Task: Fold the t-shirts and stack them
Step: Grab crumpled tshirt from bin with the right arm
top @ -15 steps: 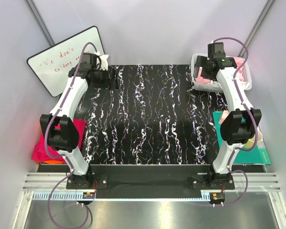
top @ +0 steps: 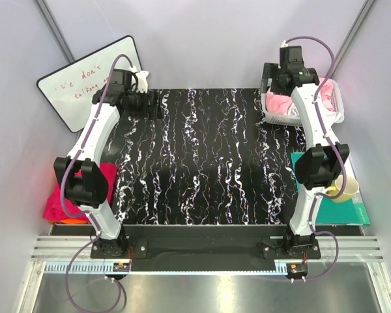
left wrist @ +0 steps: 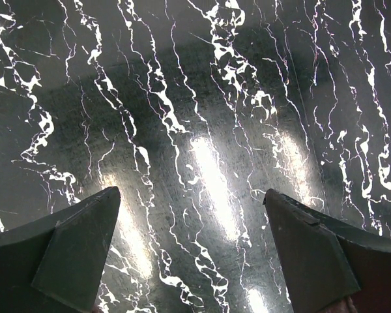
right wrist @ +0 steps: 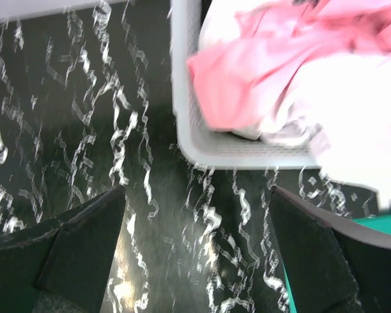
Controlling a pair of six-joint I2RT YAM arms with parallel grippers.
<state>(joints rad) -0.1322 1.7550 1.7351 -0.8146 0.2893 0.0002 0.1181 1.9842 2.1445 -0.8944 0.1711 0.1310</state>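
Observation:
I will next move my right gripper toward the right in the top view and then down onto the t-shirt's fold [right wrist: 349, 119], because the white t-shirt lies loose across the basket's near rim.
Pink and white t-shirts [right wrist: 293, 72] lie crumpled in a white mesh basket [right wrist: 202, 147] at the table's far right; they also show in the top view [top: 283, 104]. A magenta-red shirt on an orange one [top: 65, 202] lies stacked on the table's front left corner. My right gripper [right wrist: 195, 248] is open and empty, above the black marbled table just in front of the basket's near corner. My left gripper [left wrist: 192, 248] is open and empty over bare table at the far left [top: 153, 104].
A whiteboard [top: 85, 81] leans at the back left. A teal mat [top: 352, 208] with a cup [top: 345, 189] lies at the right edge. The black marbled table [top: 202, 156] spans the middle between the arms.
My right gripper has moved back and slightly up. The left arm has not moved.

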